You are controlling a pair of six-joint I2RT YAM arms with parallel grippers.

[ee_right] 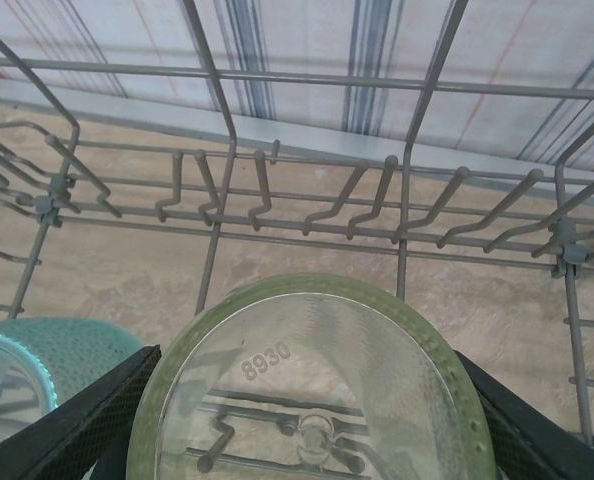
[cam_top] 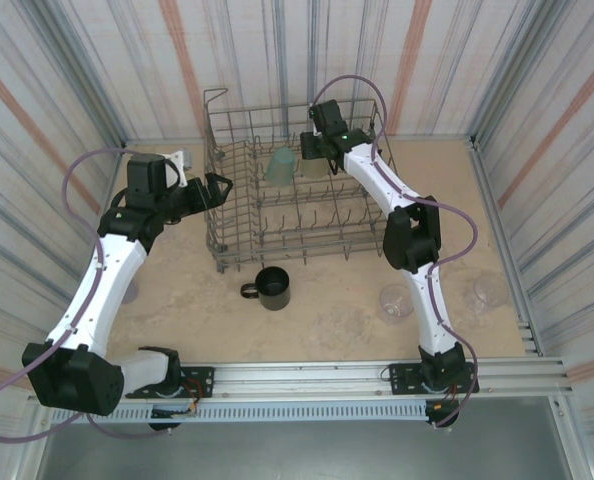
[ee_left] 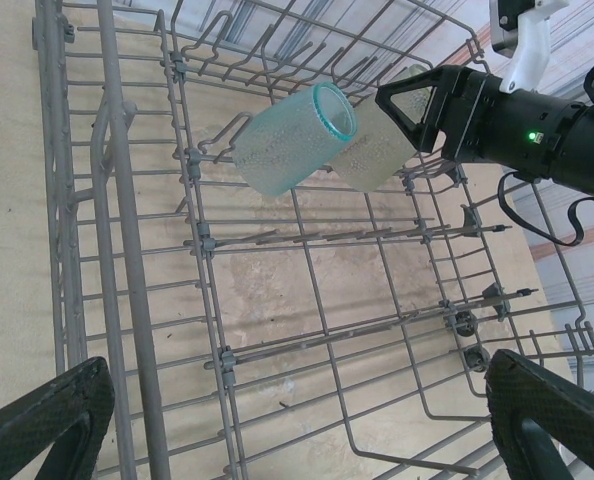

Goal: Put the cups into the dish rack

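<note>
The dish rack's wires lie just below the right gripper, so it will next ease almost straight down to release the green cup onto them.
The grey wire dish rack [cam_top: 307,245] stands at the back of the table. A teal cup [cam_top: 280,165] lies tilted on the tines in its far row. Right beside it is a translucent green cup [ee_right: 312,380], and my right gripper [ee_right: 312,430] is shut on its sides, base toward the camera. The left wrist view shows the teal cup [ee_left: 297,135], the green cup [ee_left: 377,150] and a right finger [ee_left: 422,100] on it. My left gripper [cam_top: 217,190] hangs open at the rack's left wall, with nothing between its fingers [ee_left: 37,420]. A black mug [cam_top: 272,288] stands in front of the rack.
Two clear tumblers stand on the table at the right, one [cam_top: 394,300] near the right arm and one [cam_top: 490,292] by the right wall. Striped cloth walls close in the table on three sides. A metal rail [cam_top: 307,375] runs along the near edge.
</note>
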